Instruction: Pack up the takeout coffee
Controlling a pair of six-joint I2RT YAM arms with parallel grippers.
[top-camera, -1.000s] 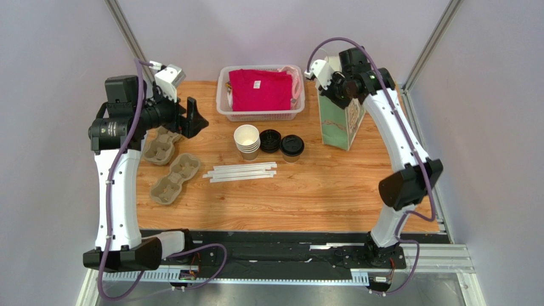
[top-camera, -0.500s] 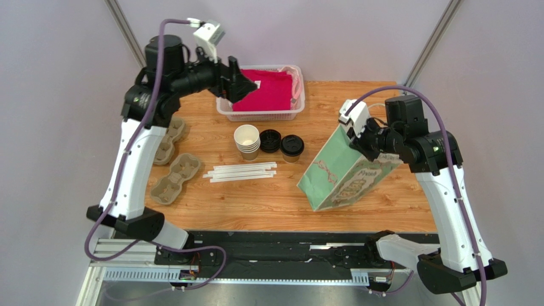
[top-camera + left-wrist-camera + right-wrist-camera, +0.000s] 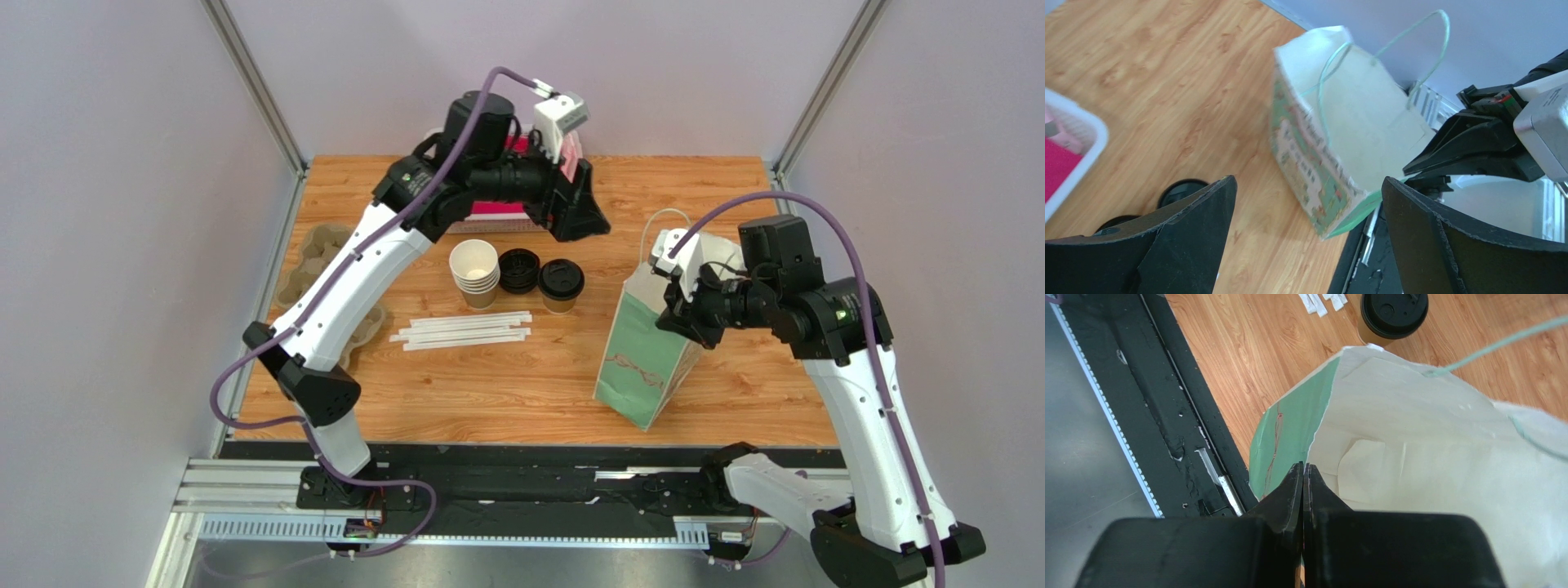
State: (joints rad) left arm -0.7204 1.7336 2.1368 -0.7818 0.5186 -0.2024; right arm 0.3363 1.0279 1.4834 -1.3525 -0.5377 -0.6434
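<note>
The nearer pale green string handle loops above the bag's rim. My left gripper comes down toward the right in the top view onto the handle's arch next.
The takeout coffee [image 3: 562,281], a tan cup under a black lid, stands mid-table; the right wrist view shows its lid [image 3: 1393,312] just beyond the bag's mouth. A green paper bag [image 3: 642,358] stands tilted at the front right, mouth open upward. My right gripper [image 3: 676,321] is shut on its near rim, which the right wrist view shows pinched between the shut gripper [image 3: 1303,473]. My left gripper [image 3: 584,222] hangs open and empty above the back middle of the table, behind the coffee. Between its open fingers, the left gripper [image 3: 1308,184] frames the bag [image 3: 1364,122].
A stack of nested paper cups [image 3: 475,271] and spare black lids [image 3: 519,270] stand left of the coffee. White straws [image 3: 464,331] lie in front of them. Cardboard cup carriers [image 3: 321,244] sit at the left edge. A white basket [image 3: 1075,131] of pink cloth lies under the left arm.
My left arm swung from the table's left side over the basket to the back middle. The right arm carried the bag from the back right to the front right and still holds it tilted.
</note>
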